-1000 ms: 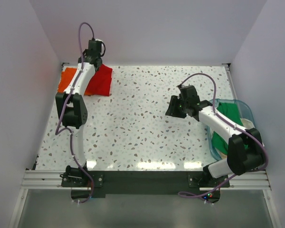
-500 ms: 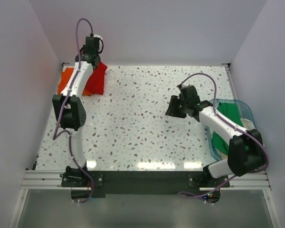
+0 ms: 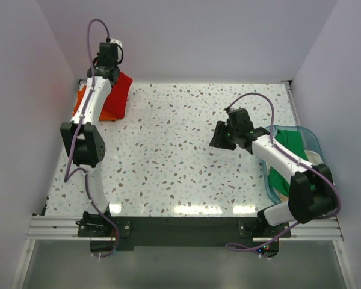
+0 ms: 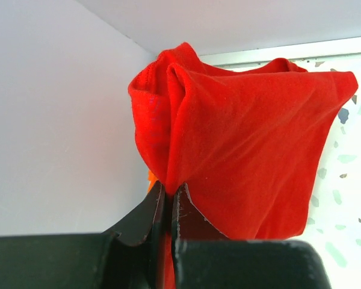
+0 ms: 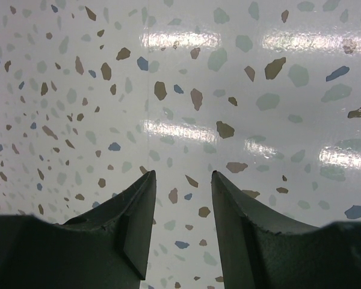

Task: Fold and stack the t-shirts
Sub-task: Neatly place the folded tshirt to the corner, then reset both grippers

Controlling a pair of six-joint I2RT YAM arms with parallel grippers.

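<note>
The part of the orange t-shirt (image 3: 81,97) beside the wall still lies uncovered, so my left gripper will carry the red t-shirt's edge over it to the left in the top view next.
My left gripper (image 3: 110,73) is shut on the bright red t-shirt (image 3: 117,96), which hangs lifted at the far left corner of the table. In the left wrist view the red cloth (image 4: 246,138) bunches out from between my closed fingers (image 4: 168,189). The orange t-shirt (image 3: 81,97) lies under and beside it at the far left; a sliver of it shows in the wrist view (image 4: 150,179). The green t-shirt (image 3: 287,150) lies in the teal tub (image 3: 308,136) at the right. My right gripper (image 3: 221,137) is open and empty above bare table (image 5: 182,174).
White walls close in the table at the left, back and right. The left wall (image 4: 54,120) is very near my left gripper. A metal rail (image 3: 180,227) runs along the near edge by the arm bases.
My left gripper has lifted the red t-shirt higher, with only a small shift sideways, over the orange one. The right arm has not moved.
</note>
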